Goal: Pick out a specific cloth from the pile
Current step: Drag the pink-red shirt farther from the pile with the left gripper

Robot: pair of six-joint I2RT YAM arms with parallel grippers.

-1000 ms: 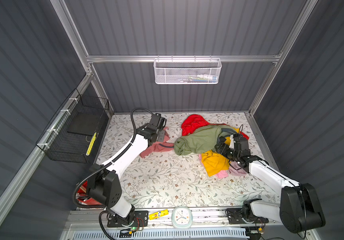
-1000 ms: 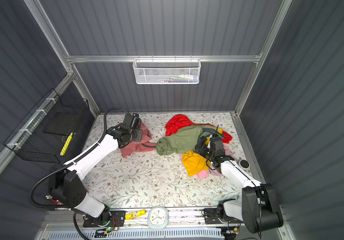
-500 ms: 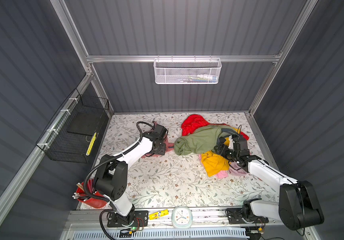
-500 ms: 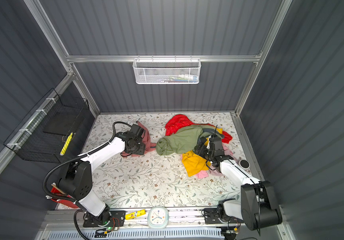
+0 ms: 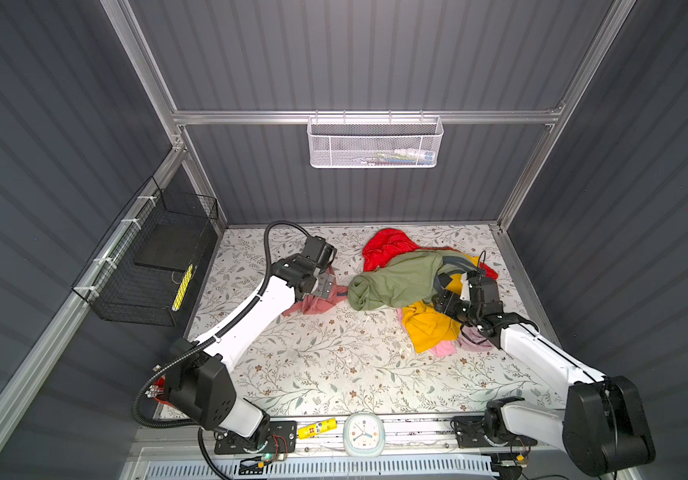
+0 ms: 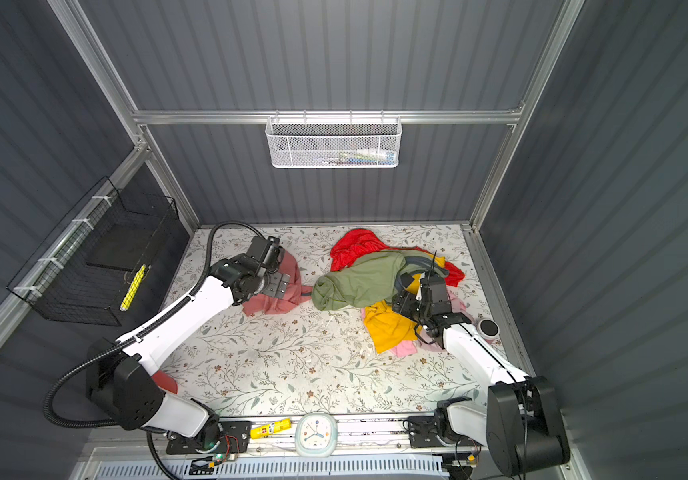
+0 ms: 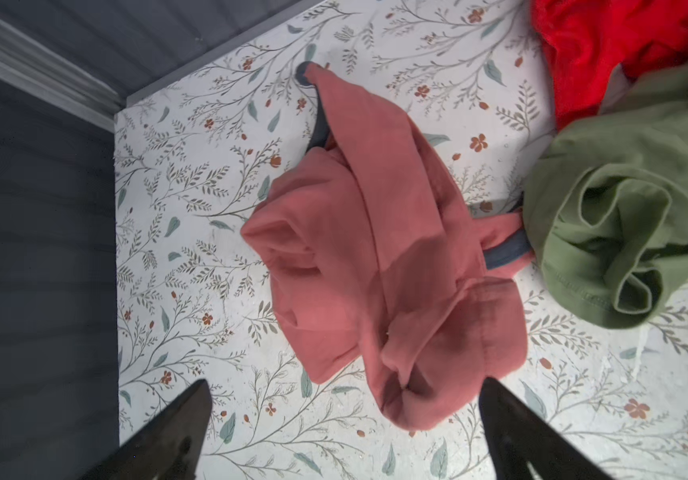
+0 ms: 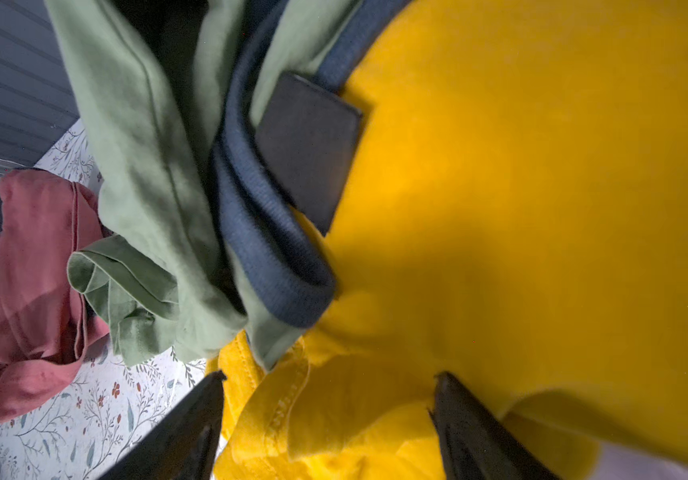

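My left gripper is to go down next toward the olive green cloth and onto the bunched fold (image 6: 295,294) (image 7: 467,272) beside the grey-blue trim, because that end of the salmon-pink cloth lies against the pile.
The cloth (image 7: 375,257), dusty salmon-pink with a grey-blue trim band (image 7: 504,249), lies crumpled on the floral table just left of the pile, and shows in both top views (image 5: 313,305) (image 6: 280,301). My left gripper (image 7: 345,382) hovers open over it, holding nothing (image 5: 326,286). The pile (image 5: 400,282) (image 6: 359,278) heaps olive green over mustard yellow, with bright red behind and pale pink in front. My right gripper (image 8: 330,376) is open at the pile's right side (image 5: 444,302), its fingers astride a yellow fold (image 8: 334,415).
A black wire basket (image 5: 155,266) hangs on the left wall and a white mesh basket (image 5: 375,141) on the back wall. A clock (image 5: 363,432) and a yellow tube (image 5: 317,428) sit at the front rail. A small dark round object (image 6: 488,328) lies by the right edge.
My left gripper, above the cloth on the table a second ago, dipped towards it and rose again; the cloth now lies free. The right arm and the pile have not moved.
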